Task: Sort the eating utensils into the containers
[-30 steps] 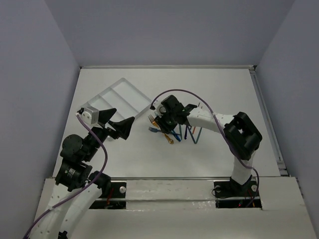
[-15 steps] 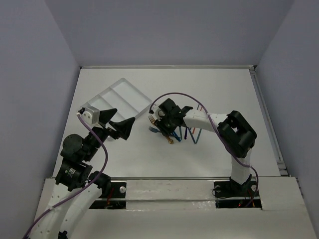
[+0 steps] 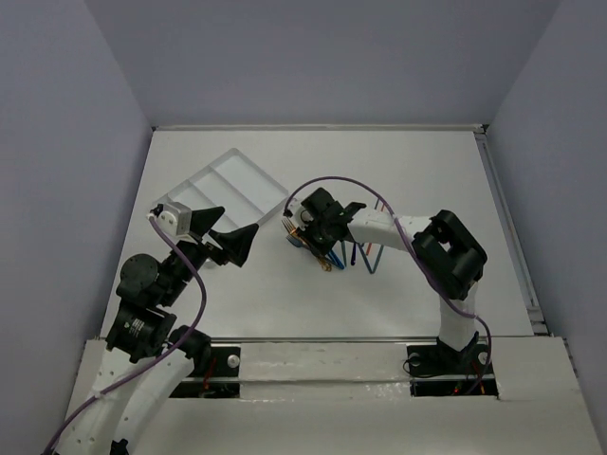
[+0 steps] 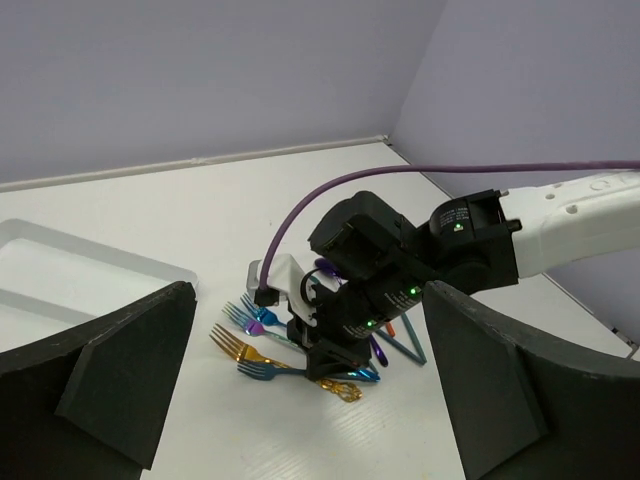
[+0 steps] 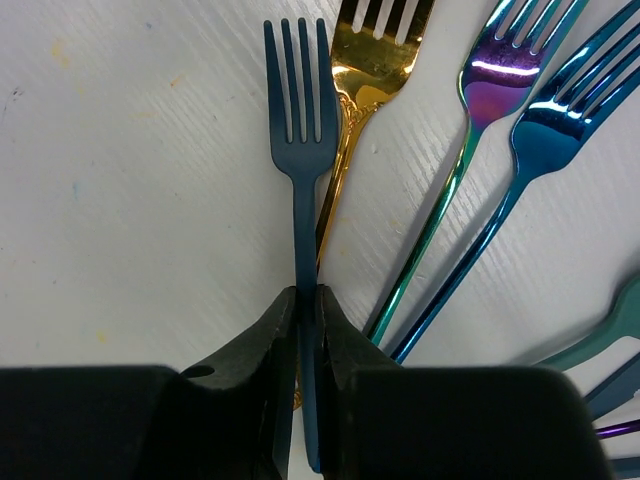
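Observation:
The robot's right gripper will raise the dark blue fork and then bring it down over the middle section of the tray (image 3: 228, 185).
Several forks lie fanned on the table. A dark blue fork (image 5: 299, 130) lies with its tines pointing away, beside a gold fork (image 5: 372, 60), a purple-teal fork (image 5: 488, 95) and a blue fork (image 5: 556, 130). My right gripper (image 5: 306, 305) is shut on the dark blue fork's handle, low at the table. The same pile (image 3: 296, 237) shows in the top view under the right gripper (image 3: 308, 242). The translucent white tray (image 3: 228, 185) lies at the far left. My left gripper (image 3: 230, 239) is open and empty, between the tray and the pile.
More utensils, teal, orange and dark blue (image 3: 365, 254), lie just right of the right gripper. In the left wrist view the tray's corner (image 4: 70, 262) is at the left and the fork pile (image 4: 245, 345) is ahead. The right arm's purple cable (image 3: 351, 180) arcs above the pile.
My right gripper has shifted a little left over the forks' handles. The left arm has barely moved.

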### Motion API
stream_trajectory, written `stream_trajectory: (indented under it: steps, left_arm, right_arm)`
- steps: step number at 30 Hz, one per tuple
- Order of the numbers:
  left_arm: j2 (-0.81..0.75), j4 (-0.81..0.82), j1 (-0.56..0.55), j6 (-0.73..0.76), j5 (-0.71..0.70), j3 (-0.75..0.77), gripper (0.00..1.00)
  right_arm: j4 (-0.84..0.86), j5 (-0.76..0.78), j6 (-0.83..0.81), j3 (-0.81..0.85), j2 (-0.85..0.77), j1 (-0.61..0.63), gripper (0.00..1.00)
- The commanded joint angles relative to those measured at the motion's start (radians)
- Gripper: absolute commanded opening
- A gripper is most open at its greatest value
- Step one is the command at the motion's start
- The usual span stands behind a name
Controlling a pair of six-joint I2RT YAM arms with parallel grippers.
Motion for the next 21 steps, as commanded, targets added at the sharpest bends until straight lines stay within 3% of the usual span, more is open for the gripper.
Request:
stream_trajectory:
  steps: [1, 13, 21]
  left_arm:
    - [0.011, 0.047, 0.001, 0.007, 0.020, 0.041, 0.99]
    - [0.008, 0.046, 0.001, 0.007, 0.024, 0.041, 0.99]
    - [-0.001, 0.046, 0.011, 0.006, 0.020, 0.043, 0.99]
  right_arm:
    - [-0.016, 0.013, -0.005, 0.049, -0.042, 0.013, 0.14]
    - [-0.039, 0.006, 0.021, 0.078, -0.108, 0.050, 0.10]
    - [0.061, -0.050, 0.105, 0.133, -0.105, 0.088, 0.03]
